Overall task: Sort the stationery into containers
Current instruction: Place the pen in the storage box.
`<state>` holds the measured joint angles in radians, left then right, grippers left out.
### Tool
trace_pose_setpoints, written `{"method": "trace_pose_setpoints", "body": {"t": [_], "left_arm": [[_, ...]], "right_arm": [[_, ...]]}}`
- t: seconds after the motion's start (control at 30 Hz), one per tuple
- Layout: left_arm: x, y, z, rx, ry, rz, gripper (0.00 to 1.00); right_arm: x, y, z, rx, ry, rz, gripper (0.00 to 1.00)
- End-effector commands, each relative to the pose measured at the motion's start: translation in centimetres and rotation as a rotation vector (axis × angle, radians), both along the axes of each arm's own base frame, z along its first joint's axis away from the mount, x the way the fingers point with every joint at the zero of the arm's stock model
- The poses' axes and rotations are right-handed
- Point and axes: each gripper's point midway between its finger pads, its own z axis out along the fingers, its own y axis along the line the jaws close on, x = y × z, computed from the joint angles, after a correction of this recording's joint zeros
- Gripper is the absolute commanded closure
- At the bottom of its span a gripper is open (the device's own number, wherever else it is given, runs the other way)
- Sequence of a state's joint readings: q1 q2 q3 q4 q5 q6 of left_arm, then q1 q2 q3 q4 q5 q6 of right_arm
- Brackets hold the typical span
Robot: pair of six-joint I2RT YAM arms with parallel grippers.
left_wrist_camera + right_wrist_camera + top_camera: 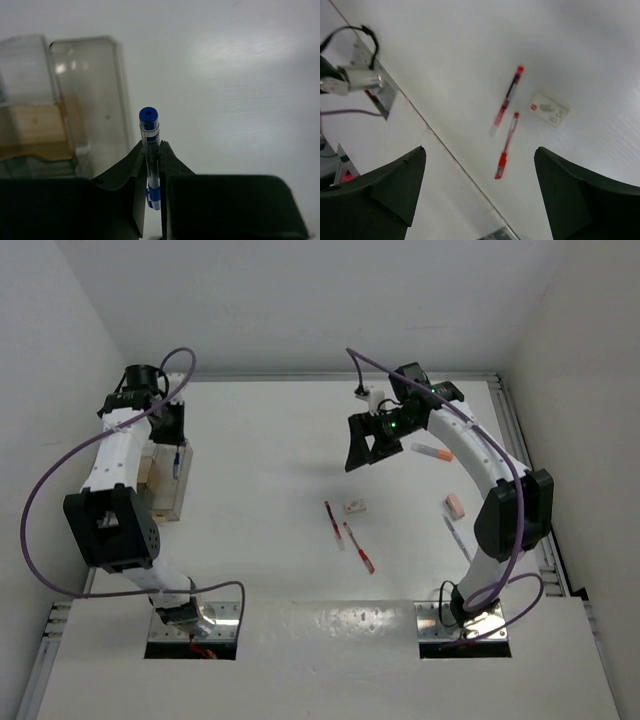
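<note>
My right gripper lowers its open fingers back around the nearer red pen's thick red end (366, 560) (502, 161) next, which lies below the gripper and back toward the base.
My left gripper (152, 150) is shut on a blue pen (149, 135), which stands out past its fingertips just right of the clear containers (90, 90). From above, that gripper (172, 440) and the blue pen (177, 462) sit at the containers' (165, 495) far end. My right gripper (368, 455) hangs open above the table's middle with nothing in it. Below the open right gripper (480, 148) lie two red pens (507, 100) (505, 147) and a whitish eraser (549, 108). An orange marker (432, 452), a pink eraser (454, 505) and a pale pen (456, 538) lie near the right arm.
White walls close in the table on the left, back and right. A metal rail (520, 450) runs along the right edge. The right arm's base plate (380, 95) and cable show at the table's near edge.
</note>
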<state>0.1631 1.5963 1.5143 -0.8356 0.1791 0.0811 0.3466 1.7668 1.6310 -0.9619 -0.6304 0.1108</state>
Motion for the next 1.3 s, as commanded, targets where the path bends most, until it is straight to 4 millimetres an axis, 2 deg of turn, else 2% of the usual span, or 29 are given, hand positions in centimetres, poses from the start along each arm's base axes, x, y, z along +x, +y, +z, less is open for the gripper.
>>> {"method": "trace_pose_setpoints", "body": {"t": [0.0,0.17,0.43,0.5,0.6,0.63,0.7,0.77,0.83,0.9,0.93,0.97,1.0,1.03,1.07,1.1,1.13,1.17,1.2,1.23,1.27], "left_arm": [[-3.1,6.7,-3.2,0.236,0.188,0.089,1.0],[-1.8,9.5,-4.2,0.292,0.2,0.146,1.0],[-0.1,10.5,-7.0,0.267,0.223,0.189,1.0],[0.1,10.8,-7.8,0.266,0.236,0.195,0.97],[0.3,11.0,-8.4,0.248,0.245,0.204,0.82],[0.4,10.7,-8.4,0.233,0.242,0.192,0.64],[0.8,10.6,-7.9,0.218,0.226,0.19,0.57],[1.3,10.1,-6.6,0.191,0.19,0.175,0.46],[1.8,9.1,-5.3,0.143,0.152,0.153,0.43],[2.0,8.2,-2.8,0.091,0.092,0.141,0.43],[2.2,6.9,-1.9,0.03,0.056,0.107,0.43],[2.2,6.3,0.5,0.012,-0.014,0.097,0.43],[2.0,4.9,1.1,-0.048,-0.046,0.064,0.43],[1.5,4.2,3.5,-0.054,-0.116,0.054,0.43],[1.8,3.6,4.7,-0.056,-0.17,0.044,0.43],[1.4,2.7,4.8,-0.074,-0.184,0.035,0.42],[1.2,1.7,5.8,-0.088,-0.217,0.01,0.42],[0.9,0.9,7.6,-0.089,-0.273,-0.006,0.42],[0.6,0.5,8.0,-0.095,-0.289,-0.015,0.41],[0.2,0.0,8.1,-0.113,-0.296,-0.024,0.3],[-0.2,-0.3,9.1,-0.118,-0.325,-0.022,0.29]], "right_arm": [[-0.8,-3.2,-1.6,-0.089,-0.053,0.033,0.13],[-0.9,-5.4,-2.9,-0.142,-0.032,0.024,0.13],[-1.3,-6.4,-4.1,-0.198,-0.009,0.033,0.13],[-1.5,-6.9,-4.8,-0.226,-0.01,0.039,0.13],[-1.7,-7.4,-5.5,-0.255,-0.004,0.045,0.12],[-1.7,-7.5,-5.6,-0.26,-0.003,0.044,0.13],[-1.8,-7.8,-6.1,-0.282,0.005,0.037,0.13],[-2.3,-8.1,-6.8,-0.302,0.008,0.04,0.14],[-2.7,-8.0,-7.2,-0.319,-0.022,0.055,0.16],[-4.1,-8.5,-8.0,-0.365,-0.042,0.066,0.2],[-4.7,-8.0,-8.3,-0.376,-0.061,0.088,0.2],[-6.0,-8.2,-8.9,-0.392,-0.058,0.09,0.24],[-6.8,-7.7,-9.3,-0.415,-0.068,0.103,0.3],[-8.3,-7.8,-10.4,-0.437,-0.042,0.114,0.32],[-9.0,-7.6,-10.7,-0.45,-0.044,0.127,0.33],[-9.8,-7.4,-10.7,-0.457,-0.055,0.128,0.34],[-10.6,-6.9,-11.4,-0.481,-0.069,0.158,0.36],[-10.8,-6.5,-11.4,-0.482,-0.078,0.15,0.36],[-11.2,-5.9,-11.5,-0.482,-0.083,0.169,0.36],[-11.3,-5.5,-11.7,-0.482,-0.091,0.181,0.36],[-11.5,-5.2,-11.8,-0.483,-0.063,0.145,0.36]]}}
